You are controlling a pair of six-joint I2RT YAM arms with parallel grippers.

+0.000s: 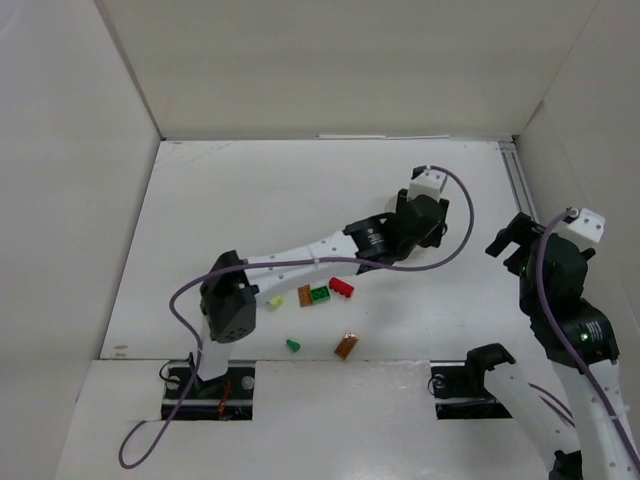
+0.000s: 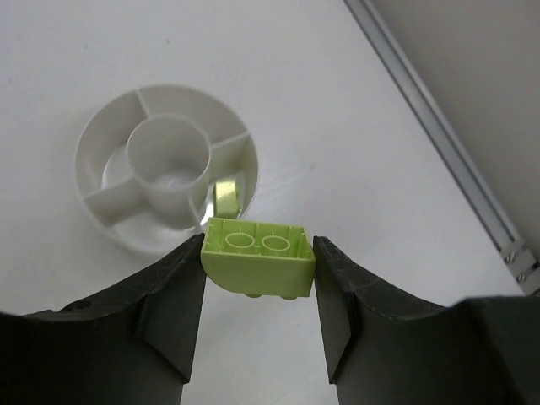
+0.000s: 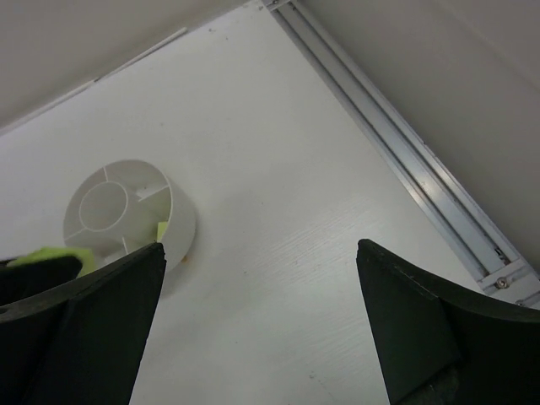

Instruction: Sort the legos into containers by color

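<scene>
The wedge container with the pale yellow lego [image 2: 226, 199] is below my left gripper. I will next lower my left gripper onto that wedge and let go of its lego of a similar color.
My left gripper [image 2: 259, 255] is shut on a pale yellow-green lego [image 2: 258, 261] and holds it just off the near rim of the round white dish [image 2: 165, 153]. One wedge container holds a pale yellow lego [image 2: 226, 199]. From above, the left gripper [image 1: 420, 215] hides the dish. Loose legos lie mid-table: pale yellow [image 1: 276, 300], orange-brown [image 1: 304, 295], green [image 1: 320, 294], red [image 1: 341, 288], small green [image 1: 293, 345], brown [image 1: 346, 346]. My right gripper [image 3: 260, 249] is open and empty, to the right of the dish [image 3: 181, 224], and also shows from above [image 1: 510, 245].
A metal rail [image 3: 396, 139] runs along the right wall [image 1: 580, 120]. The back wall and left wall close in the white table [image 1: 250, 200]. The left arm's purple cable [image 1: 455, 240] loops over the table between the arms.
</scene>
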